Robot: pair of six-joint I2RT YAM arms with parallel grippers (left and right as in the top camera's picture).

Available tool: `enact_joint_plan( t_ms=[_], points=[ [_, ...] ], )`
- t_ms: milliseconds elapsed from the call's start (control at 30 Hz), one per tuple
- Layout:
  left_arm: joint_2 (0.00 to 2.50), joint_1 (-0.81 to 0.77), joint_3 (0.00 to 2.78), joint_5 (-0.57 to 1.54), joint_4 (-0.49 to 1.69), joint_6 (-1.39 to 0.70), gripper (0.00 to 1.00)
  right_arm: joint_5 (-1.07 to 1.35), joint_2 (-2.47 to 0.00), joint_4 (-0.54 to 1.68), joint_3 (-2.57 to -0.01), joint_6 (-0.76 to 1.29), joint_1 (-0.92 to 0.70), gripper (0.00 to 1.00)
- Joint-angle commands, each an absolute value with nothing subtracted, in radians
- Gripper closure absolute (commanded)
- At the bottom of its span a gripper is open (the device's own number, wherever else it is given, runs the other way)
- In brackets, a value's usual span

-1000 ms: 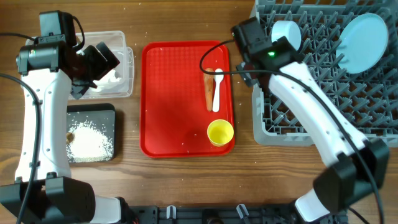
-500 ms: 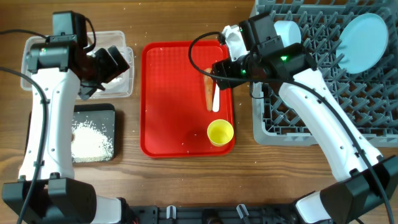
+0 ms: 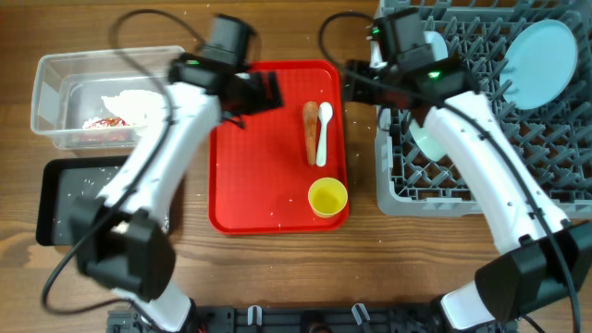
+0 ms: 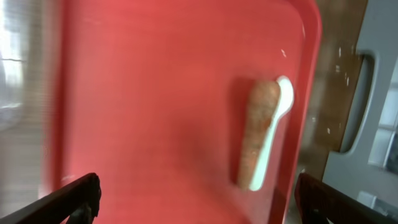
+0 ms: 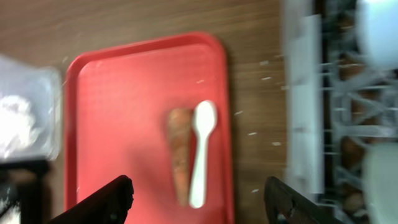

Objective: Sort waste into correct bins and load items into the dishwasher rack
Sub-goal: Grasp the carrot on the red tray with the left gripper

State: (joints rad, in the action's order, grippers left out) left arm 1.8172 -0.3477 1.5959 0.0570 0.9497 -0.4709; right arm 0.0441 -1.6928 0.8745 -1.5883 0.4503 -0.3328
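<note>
The carrot stick lies below my left gripper and to its right in the overhead view, so I need to lower the open fingers that way onto the carrot stick's middle [image 3: 311, 135] [image 4: 255, 135].
An orange-brown carrot stick [image 3: 310, 132] and a white spoon [image 3: 323, 132] lie side by side on the red tray [image 3: 250, 176]. A yellow cup [image 3: 327, 197] stands at the tray's near right. My left gripper [image 3: 268, 90] is open and empty over the tray's far edge, left of the stick. Its wrist view shows the stick [image 4: 258, 140] and spoon [image 4: 277, 124] ahead of the open jaws [image 4: 196, 205]. My right gripper [image 3: 356, 83] is open and empty between tray and rack. Its wrist view shows the stick [image 5: 179, 152] and spoon [image 5: 202, 149] above the jaws [image 5: 199, 202].
The clear tub [image 3: 51, 74] at far left holds a white napkin [image 3: 129, 100] and a red-and-white wrapper [image 3: 104, 121]. The black tray [image 3: 55, 199] lies near it, partly under my left arm. The grey rack [image 3: 490, 176] holds a blue plate [image 3: 541, 65] and two pale bowls [image 3: 430, 46], [image 3: 427, 143].
My left arm has swung right from the clear tub to over the red tray. My right gripper has drawn back from over the spoon toward the tray's right edge.
</note>
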Motion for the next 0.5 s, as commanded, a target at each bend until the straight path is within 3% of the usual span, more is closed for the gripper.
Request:
enact_joint_plan(
  t_ms=[0, 467],
  points=[
    [1.928, -0.435, 1.588, 0.054, 0.892, -0.528, 0.02, 0.016, -1.618, 0.894, -1.597, 0.472, -0.257, 0.29],
    [2.165, -0.559, 1.588, 0.054, 0.711, -0.562, 0.19, 0.015, -1.591, 0.962, -1.597, 0.425, -0.202, 0.28]
  ],
)
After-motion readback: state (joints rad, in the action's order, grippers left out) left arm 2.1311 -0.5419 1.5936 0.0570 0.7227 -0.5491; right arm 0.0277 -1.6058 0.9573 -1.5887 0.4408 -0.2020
